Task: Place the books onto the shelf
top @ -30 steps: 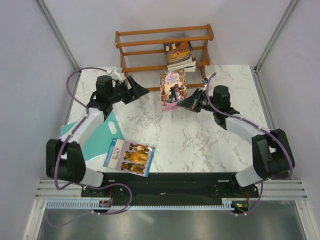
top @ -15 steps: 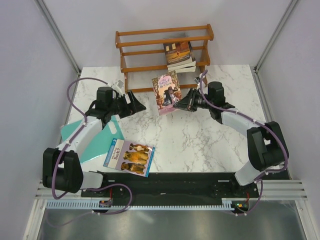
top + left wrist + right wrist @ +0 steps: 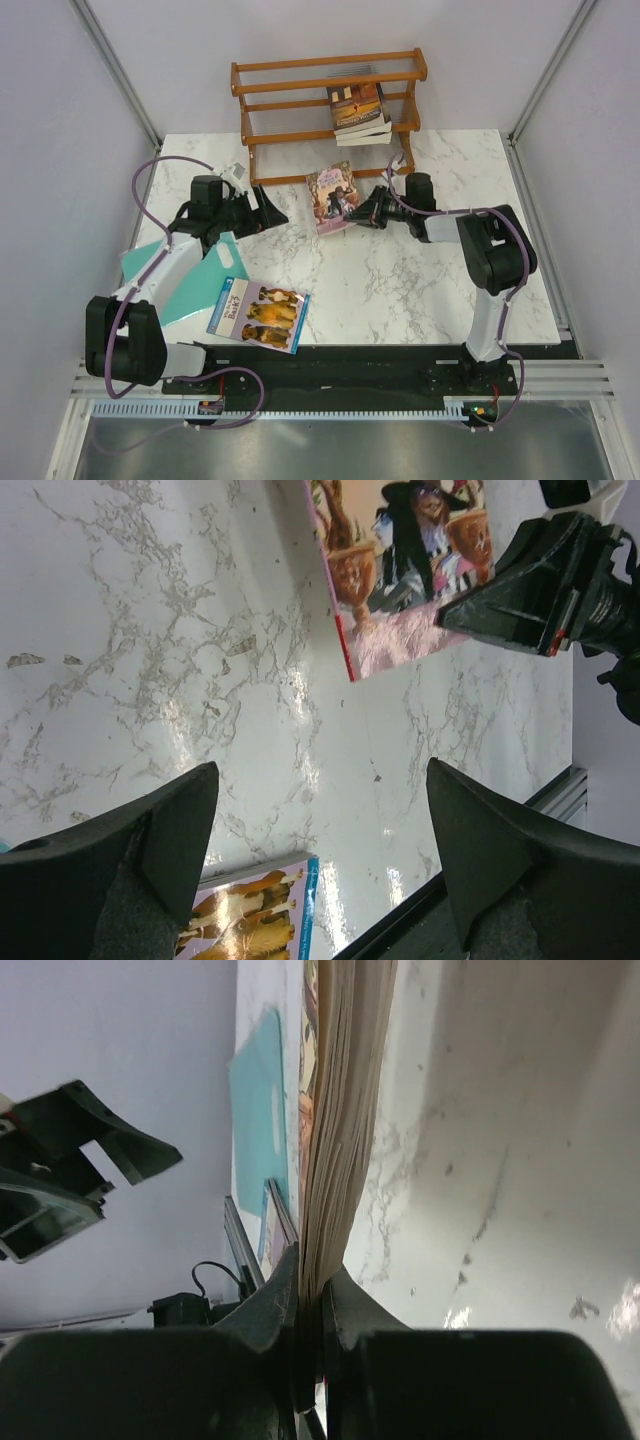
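Note:
Next, my right gripper pushes the pink book outward into the shelf's open lower level (image 3: 368,160), beneath the stack of books and outward of the gripper, and releases it there.
The pink book (image 3: 335,195) hangs tilted just above the marble in front of the shelf (image 3: 300,64), my right gripper (image 3: 355,214) shut on its lower right corner. The right wrist view shows the page edges (image 3: 345,1090) clamped between the right gripper (image 3: 312,1280) jaws. A stack of books (image 3: 358,110) lies on the shelf's right half. The blue-white book with dogs (image 3: 258,313) lies flat near the front edge. My left gripper (image 3: 272,210) is open and empty left of the pink book (image 3: 400,570), above bare marble and the dog book (image 3: 250,905).
A teal cutting board (image 3: 195,275) lies under the left arm at the table's left side. White walls with metal posts close in the left, right and back. The shelf's left half holds no books.
My right gripper has carried the pink book left and down, tilting it lower, with the arm folding in. My left gripper has pulled back left and dropped slightly.

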You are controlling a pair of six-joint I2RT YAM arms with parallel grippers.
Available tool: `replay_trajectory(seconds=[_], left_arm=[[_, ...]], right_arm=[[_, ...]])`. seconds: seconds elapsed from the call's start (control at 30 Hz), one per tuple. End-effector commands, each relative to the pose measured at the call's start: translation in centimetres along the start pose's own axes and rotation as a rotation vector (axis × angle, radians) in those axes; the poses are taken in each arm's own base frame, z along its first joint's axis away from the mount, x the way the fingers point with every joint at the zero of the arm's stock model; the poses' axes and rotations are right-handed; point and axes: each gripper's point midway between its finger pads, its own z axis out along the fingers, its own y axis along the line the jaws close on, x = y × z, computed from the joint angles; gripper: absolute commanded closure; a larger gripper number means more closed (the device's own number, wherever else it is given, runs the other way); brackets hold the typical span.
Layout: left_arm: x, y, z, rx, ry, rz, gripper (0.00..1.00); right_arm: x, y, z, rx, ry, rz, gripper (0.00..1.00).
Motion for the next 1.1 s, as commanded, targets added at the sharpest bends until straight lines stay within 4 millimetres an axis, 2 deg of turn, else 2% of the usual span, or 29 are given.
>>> replay_trajectory(seconds=[0.0, 0.13, 0.2, 0.23, 0.3, 0.43, 0.83, 1.07], left_arm=[[-0.9, 0.0, -0.6, 0.002, -0.025, 0.062, 0.09], [-0.8, 0.3, -0.5, -0.003, -0.021, 0.055, 0.09], [-0.5, 0.4, -0.2, -0.004, -0.011, 0.047, 0.09], [-0.6, 0.3, -0.3, -0.002, -0.013, 0.049, 0.09], [-0.6, 0.3, -0.3, -0.002, -0.013, 0.049, 0.09], [-0.6, 0.5, -0.5, -0.009, -0.017, 0.052, 0.09], [0.1, 1.2, -0.3, -0.023, 0.002, 0.042, 0.09], [0.1, 1.3, -0.3, -0.024, 0.001, 0.042, 0.09]], right_arm=[[-5.5, 4.0, -0.4, -0.134, -0.095, -0.142, 1.00], [-8.0, 3.0, -0.2, -0.146, -0.122, -0.104, 1.00], [-8.8, 3.1, -0.1, -0.175, -0.136, -0.073, 1.00], [-9.1, 2.5, 0.2, -0.182, -0.140, -0.053, 0.99], [-9.6, 2.8, 0.3, -0.215, -0.153, -0.045, 0.99], [-10.3, 2.0, 0.9, -0.217, -0.180, -0.043, 0.99], [-14.1, 1.7, 0.7, -0.209, -0.277, -0.021, 0.97], [-16.7, -0.2, 0.7, -0.217, -0.346, 0.025, 0.97]])
